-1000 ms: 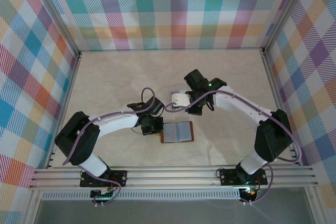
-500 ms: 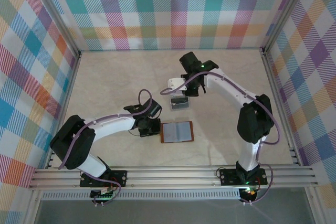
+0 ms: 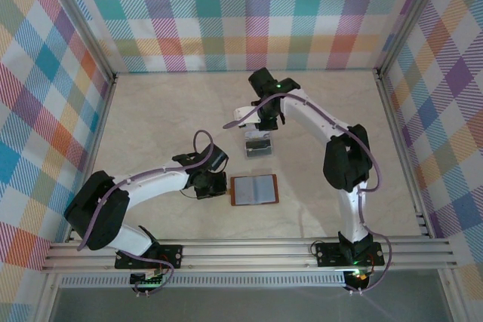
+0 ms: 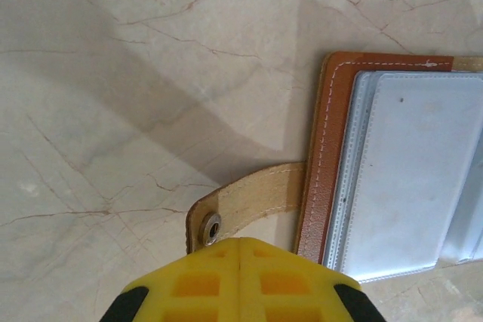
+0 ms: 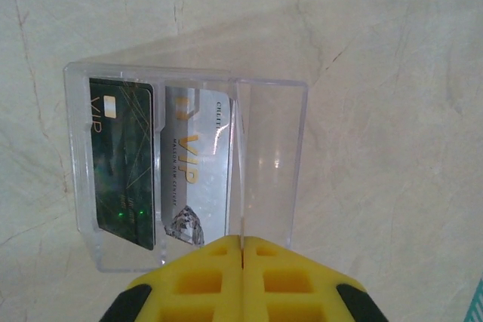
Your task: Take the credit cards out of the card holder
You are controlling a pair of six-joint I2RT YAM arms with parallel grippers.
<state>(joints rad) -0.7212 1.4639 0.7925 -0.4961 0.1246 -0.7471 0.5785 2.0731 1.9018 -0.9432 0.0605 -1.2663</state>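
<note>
My right gripper should next lower the pale card into the clear stand's far slot (image 5: 269,160) below the gripper and release it there, as that slot is empty.
The card holder (image 3: 253,189) lies open on the table, reddish-brown with grey-blue pockets (image 4: 415,179). My left gripper (image 3: 216,184) (image 4: 240,240) is shut, its tips just over the holder's strap tab (image 4: 249,201) by the snap; nothing shows between them. My right gripper (image 3: 260,116) (image 5: 242,237) is shut on a pale credit card (image 3: 236,117), seen edge-on (image 5: 242,164) in the right wrist view. Below it a clear plastic stand (image 5: 272,148) (image 3: 258,146) holds a dark credit card (image 5: 121,164) and a silvery one (image 5: 195,171).
Checked walls (image 3: 249,13) close the table (image 3: 151,118) on three sides. An aluminium rail (image 3: 249,253) runs along the near edge by the arm bases. Bare marble-look surface lies left and right of the arms.
The right arm has swung back and to the left with the pale card, from near the holder to above the far side of the clear stand. The left gripper has barely moved.
</note>
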